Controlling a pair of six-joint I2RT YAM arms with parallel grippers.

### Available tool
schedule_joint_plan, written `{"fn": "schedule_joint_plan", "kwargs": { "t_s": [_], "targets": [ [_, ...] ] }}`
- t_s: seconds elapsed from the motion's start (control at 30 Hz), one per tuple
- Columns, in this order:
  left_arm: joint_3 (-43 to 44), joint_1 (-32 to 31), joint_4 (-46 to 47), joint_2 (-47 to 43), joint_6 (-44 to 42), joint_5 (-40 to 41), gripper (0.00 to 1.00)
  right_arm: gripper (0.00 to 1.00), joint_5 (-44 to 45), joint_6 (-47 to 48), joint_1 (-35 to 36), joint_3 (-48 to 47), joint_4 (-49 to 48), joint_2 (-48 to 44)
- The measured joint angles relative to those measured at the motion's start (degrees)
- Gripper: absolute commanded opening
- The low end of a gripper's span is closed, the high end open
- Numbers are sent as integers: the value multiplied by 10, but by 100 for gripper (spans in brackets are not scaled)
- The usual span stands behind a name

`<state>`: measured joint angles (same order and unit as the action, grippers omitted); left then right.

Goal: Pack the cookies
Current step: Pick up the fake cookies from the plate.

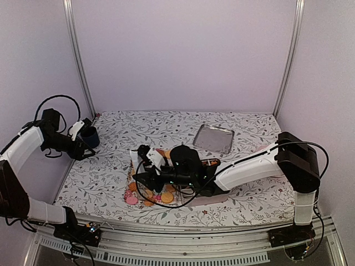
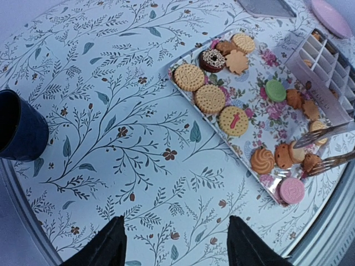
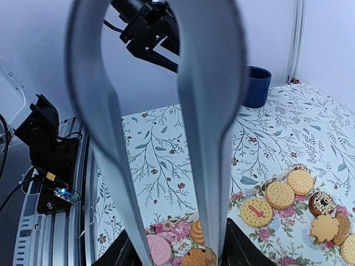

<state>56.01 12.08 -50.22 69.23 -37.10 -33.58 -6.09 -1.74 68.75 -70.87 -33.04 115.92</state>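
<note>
The sections of the clear divided box are open, so my right gripper will next carry the tan cookie up and to the right in the top view, over the box, and then let it go.
The cookies (image 2: 209,98) lie spread on a floral rectangular tray (image 2: 252,88): mostly tan rounds, plus a green one (image 2: 275,90), a pink one (image 2: 292,190) and a dark sprinkled one (image 2: 212,60). My right gripper (image 3: 180,249) is shut on a pair of metal tongs (image 3: 211,111). The fork-like tong tips (image 2: 324,148) hover apart over the brown cookies at the tray's end. In the top view that gripper (image 1: 158,177) sits over the tray. My left gripper (image 2: 176,227) is open over bare cloth with nothing between its fingers, back by the left wall (image 1: 83,130).
A clear divided box (image 2: 327,66) stands against the tray's far side. A dark blue cup (image 1: 90,137) is next to the left gripper. A flat metal tray (image 1: 213,138) lies at the back right, and a pink plate (image 2: 333,16) beyond the box.
</note>
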Motion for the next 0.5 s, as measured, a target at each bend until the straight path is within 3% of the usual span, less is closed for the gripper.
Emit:
{"fn": "schedule_joint_plan", "kwargs": {
  "t_s": [0.5],
  "targets": [
    [0, 0, 0, 0, -1, 0, 63, 47, 2, 0, -18, -23, -3, 9]
  ]
}}
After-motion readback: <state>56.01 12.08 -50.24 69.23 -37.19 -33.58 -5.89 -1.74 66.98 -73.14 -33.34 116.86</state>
